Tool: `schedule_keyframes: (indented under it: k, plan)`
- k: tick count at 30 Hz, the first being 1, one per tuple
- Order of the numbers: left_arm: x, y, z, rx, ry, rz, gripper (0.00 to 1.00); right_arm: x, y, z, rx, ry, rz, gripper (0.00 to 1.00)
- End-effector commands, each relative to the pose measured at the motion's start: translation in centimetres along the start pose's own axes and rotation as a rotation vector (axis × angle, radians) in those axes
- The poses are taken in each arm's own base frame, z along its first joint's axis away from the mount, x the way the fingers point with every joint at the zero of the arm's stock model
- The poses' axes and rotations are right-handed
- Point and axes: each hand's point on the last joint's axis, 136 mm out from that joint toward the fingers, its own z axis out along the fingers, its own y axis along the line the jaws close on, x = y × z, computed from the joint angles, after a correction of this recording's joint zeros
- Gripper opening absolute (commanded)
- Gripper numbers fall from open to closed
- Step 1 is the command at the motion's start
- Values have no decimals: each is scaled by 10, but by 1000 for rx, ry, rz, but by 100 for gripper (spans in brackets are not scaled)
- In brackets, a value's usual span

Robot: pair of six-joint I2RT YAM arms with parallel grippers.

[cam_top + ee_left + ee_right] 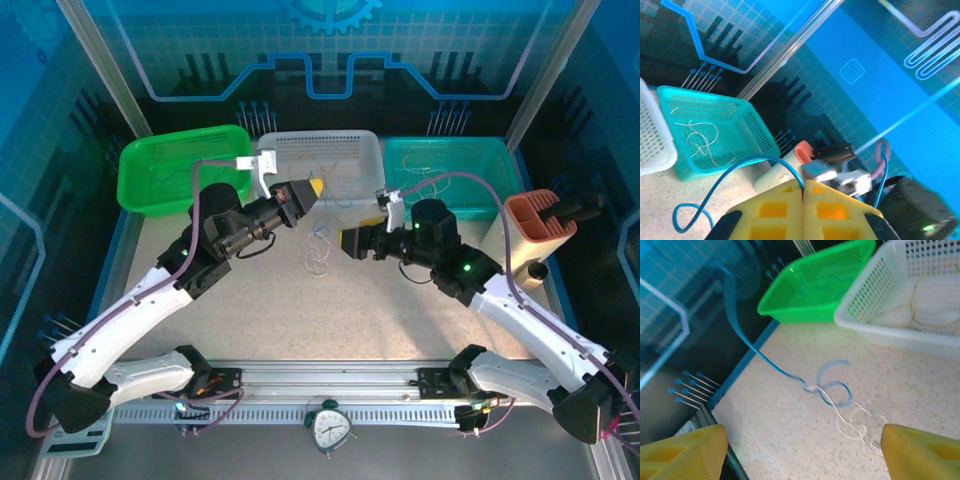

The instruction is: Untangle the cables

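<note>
The whitish cable loops with the blue cable, so I should next lower my right gripper toward the tangle (pixel 318 248) and close it.
My left gripper (pixel 313 189) hangs in front of the white basket, shut on a thin blue cable (pixel 740 165). The cable arcs out from between the yellow fingertips (pixel 785 205) and drops to the table. That blue cable (pixel 765 360) runs down into a small tangle (pixel 318 248) at the table's middle. There it loops with a whitish cable (pixel 855 422) lying in coils. My right gripper (pixel 349 241) is open just right of the tangle. Its yellow fingers (pixel 680 452) stand wide apart with nothing between them.
Three baskets line the back: a green basket (pixel 180 170) with blue strands, a white basket (pixel 320 160) with yellow-tan strands, and a teal basket (pixel 450 172) with whitish strands. An orange-topped holder (pixel 540 225) stands at the right. A clock (pixel 330 428) sits at the near rail.
</note>
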Motion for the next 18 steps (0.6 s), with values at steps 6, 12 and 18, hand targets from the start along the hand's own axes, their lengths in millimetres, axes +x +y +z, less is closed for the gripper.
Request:
schedule_keyframes:
  k: [6, 12, 18]
  plan:
    - [-25, -37, -1, 87, -23, 7, 0, 31, -29, 27, 10, 7, -83, 82]
    - [-32, -47, -5, 106, -37, 10, 0, 37, -32, 51, -37, 17, -83, 82]
    - [-38, -55, -9, 127, -48, 2, 0, 29, -26, 70, -86, 9, -75, 81]
